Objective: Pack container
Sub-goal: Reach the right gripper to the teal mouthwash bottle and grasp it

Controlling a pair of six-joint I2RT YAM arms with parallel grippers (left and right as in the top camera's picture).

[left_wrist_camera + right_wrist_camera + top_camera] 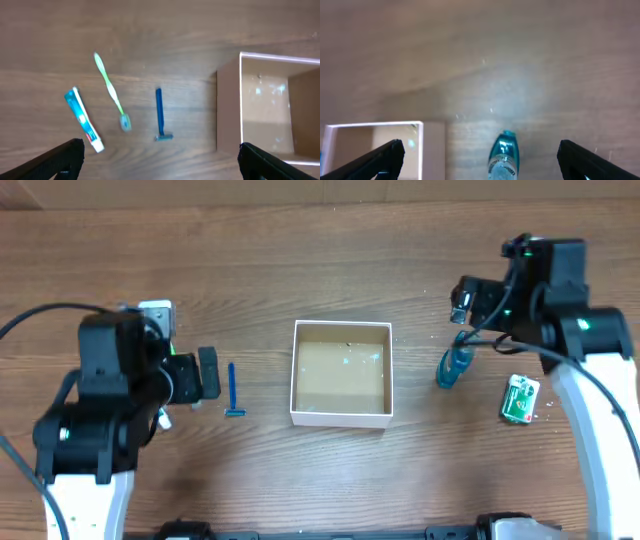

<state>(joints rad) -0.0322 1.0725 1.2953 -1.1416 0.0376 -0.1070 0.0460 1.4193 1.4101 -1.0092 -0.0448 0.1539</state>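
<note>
My right gripper will next move down onto the blue bottle's body with its fingers open on either side. The bottle is below my gripper and between those fingers.
The container is a small square box with white walls and a brown floor, standing mid-table with nothing in it. My left gripper is open and empty, left of a blue razor. The left wrist view shows my open fingers above the razor, a green toothbrush, a toothpaste tube and the container's wall. My right gripper is open and empty, just behind a blue bottle. The right wrist view shows the bottle between my fingers, with the container's corner to its left.
A small green and white packet lies right of the bottle, beside the right arm. In the overhead view the left arm covers the toothbrush and the toothpaste tube. The wooden table stretches bare behind the container.
</note>
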